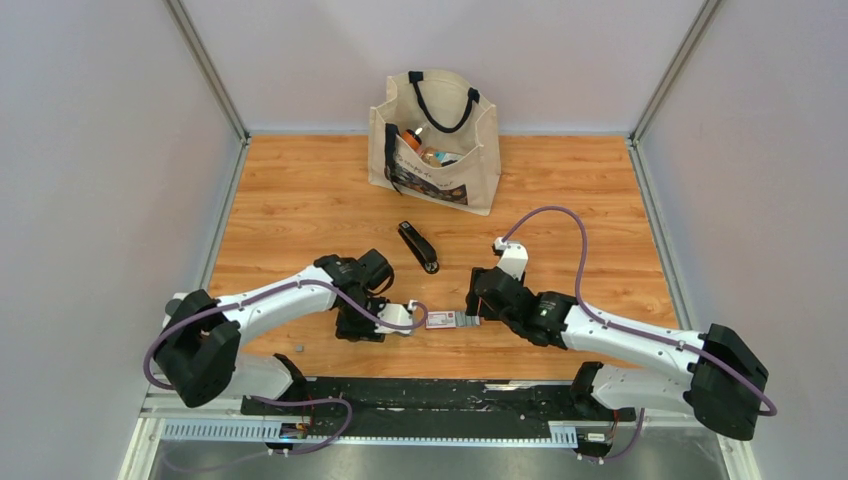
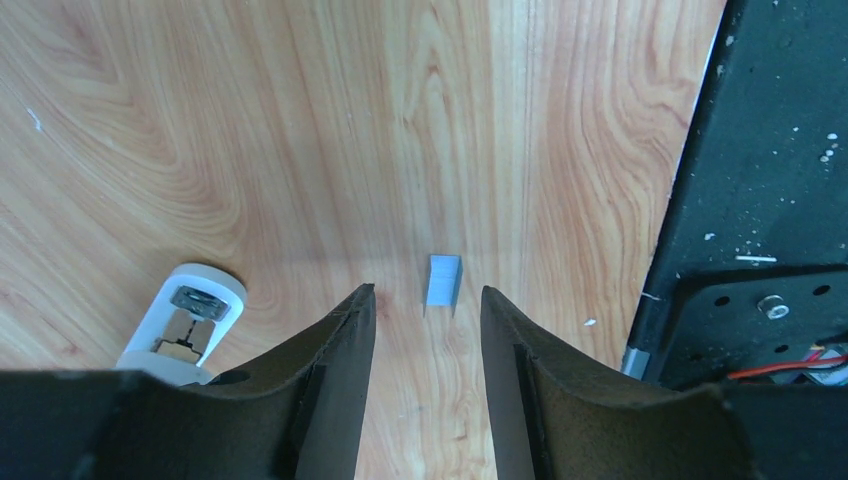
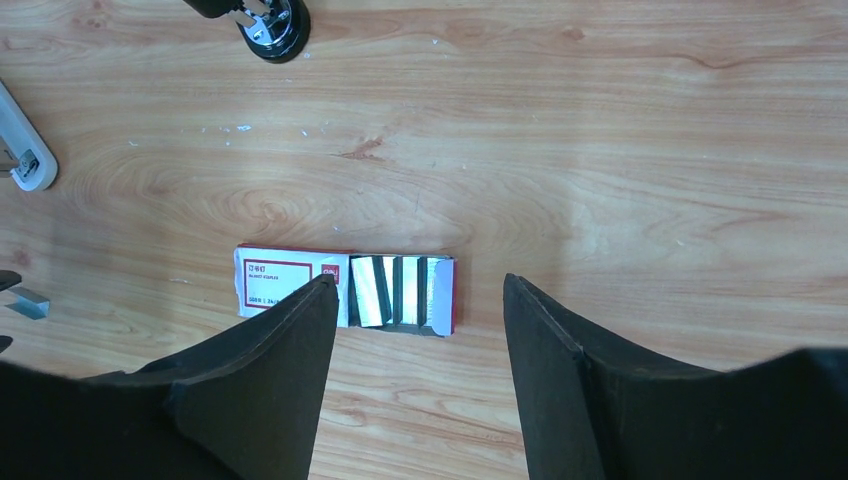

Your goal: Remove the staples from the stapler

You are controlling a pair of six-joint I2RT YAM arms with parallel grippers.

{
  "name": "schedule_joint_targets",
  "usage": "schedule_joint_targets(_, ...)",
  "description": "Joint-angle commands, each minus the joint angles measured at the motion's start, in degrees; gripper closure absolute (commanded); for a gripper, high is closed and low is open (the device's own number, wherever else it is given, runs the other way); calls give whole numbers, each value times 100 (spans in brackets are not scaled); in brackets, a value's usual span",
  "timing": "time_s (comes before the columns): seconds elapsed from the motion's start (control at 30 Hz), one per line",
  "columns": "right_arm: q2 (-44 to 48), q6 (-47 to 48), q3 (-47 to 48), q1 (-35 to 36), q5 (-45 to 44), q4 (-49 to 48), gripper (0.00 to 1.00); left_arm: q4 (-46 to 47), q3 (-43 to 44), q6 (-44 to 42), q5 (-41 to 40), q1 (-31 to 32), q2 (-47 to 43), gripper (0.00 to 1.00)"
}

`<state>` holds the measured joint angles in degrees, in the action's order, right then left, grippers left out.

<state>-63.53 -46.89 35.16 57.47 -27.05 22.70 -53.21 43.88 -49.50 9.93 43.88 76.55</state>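
Observation:
My left gripper lowers around the small grey strip (image 2: 443,281) next, as it faces the gap between the gripper's open fingers, and closes on the strip's sides.
The black stapler (image 1: 418,246) lies shut on the wooden table, beyond both grippers; its rounded end (image 3: 272,22) shows at the top of the right wrist view. A small grey strip of staples (image 2: 443,280) lies flat just past the tips of my left gripper (image 2: 425,295), which is open and holds nothing. The same strip (image 3: 28,302) appears at the far left of the right wrist view. My right gripper (image 3: 418,280) hangs open over the red-and-white staple box (image 3: 290,280), empty.
The box (image 1: 441,320) lies open between the grippers with shiny staple strips (image 3: 395,292) inside. A short white oblong object (image 2: 185,325) rests beside my left fingers. A canvas tote bag (image 1: 435,140) stands at the back. The black base rail (image 2: 760,200) runs close by.

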Motion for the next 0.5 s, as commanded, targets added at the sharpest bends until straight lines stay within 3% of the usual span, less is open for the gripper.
schedule_joint_targets(0.0,209,-65,18,45,-205,-239,36,329,-98,-131,-88,130,35,48)
schedule_joint_targets(0.47,279,-13,53,45,-222,-196,36,215,-222,28,-220,455,149,48)
